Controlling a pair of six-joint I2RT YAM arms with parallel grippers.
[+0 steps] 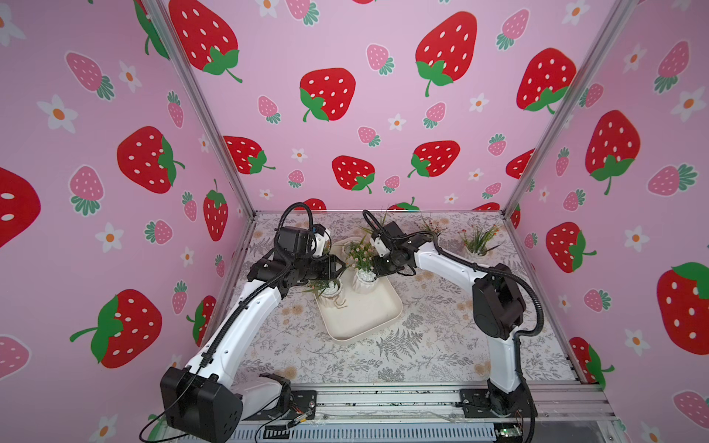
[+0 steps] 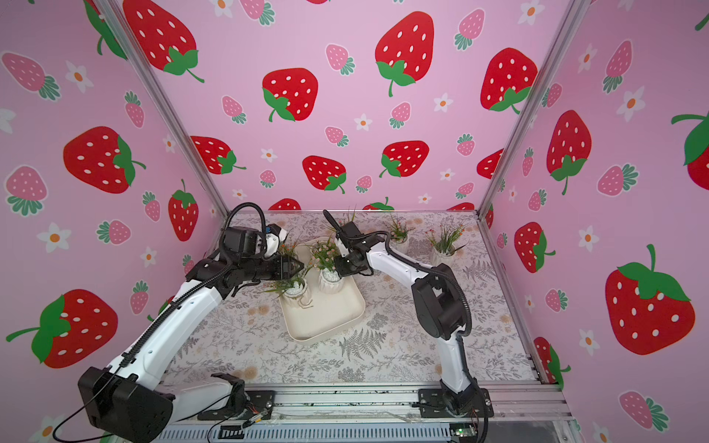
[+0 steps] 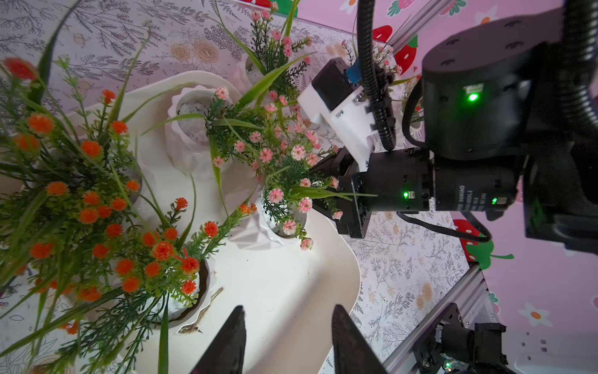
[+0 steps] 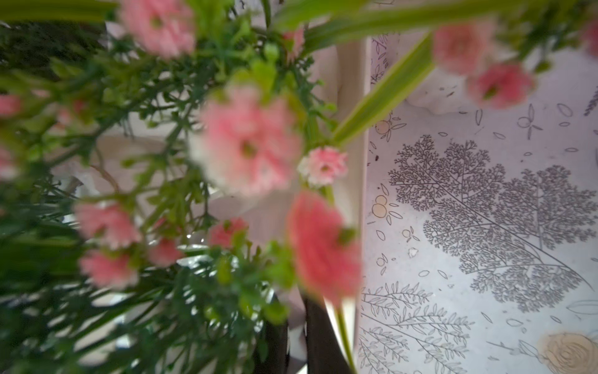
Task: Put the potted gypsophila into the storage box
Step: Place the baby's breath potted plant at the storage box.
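The bottom of the tray is still bare between the orange-flowered pot and the gypsophila, so my right gripper should next move across toward that gap and release the pink-flowered gypsophila pot's rim there.
The storage box [image 1: 364, 318] [image 2: 326, 318] [image 3: 284, 291] is a shallow cream tray mid-table. The potted gypsophila [image 1: 363, 284] [image 2: 330, 283] [image 3: 259, 230], pink blooms in a faceted white pot, is inside the tray by its right rim. I cannot tell whether it rests on the tray floor. My right gripper [image 1: 374, 273] [image 2: 340, 270] [image 4: 296, 311] is shut on the pot's rim, and blurred pink flowers [image 4: 246, 145] fill its wrist view. My left gripper [image 1: 342, 268] [image 2: 301, 265] [image 3: 289, 309] hangs open over the tray, nothing between its fingers.
An orange-flowered pot [image 1: 330, 293] [image 3: 174, 307] stands in the tray's left part, and a white pot with pebbles [image 3: 191, 129] at its far end. More potted plants stand at the back [image 1: 433, 226] [image 1: 477, 241]. Pink walls enclose the table on three sides.
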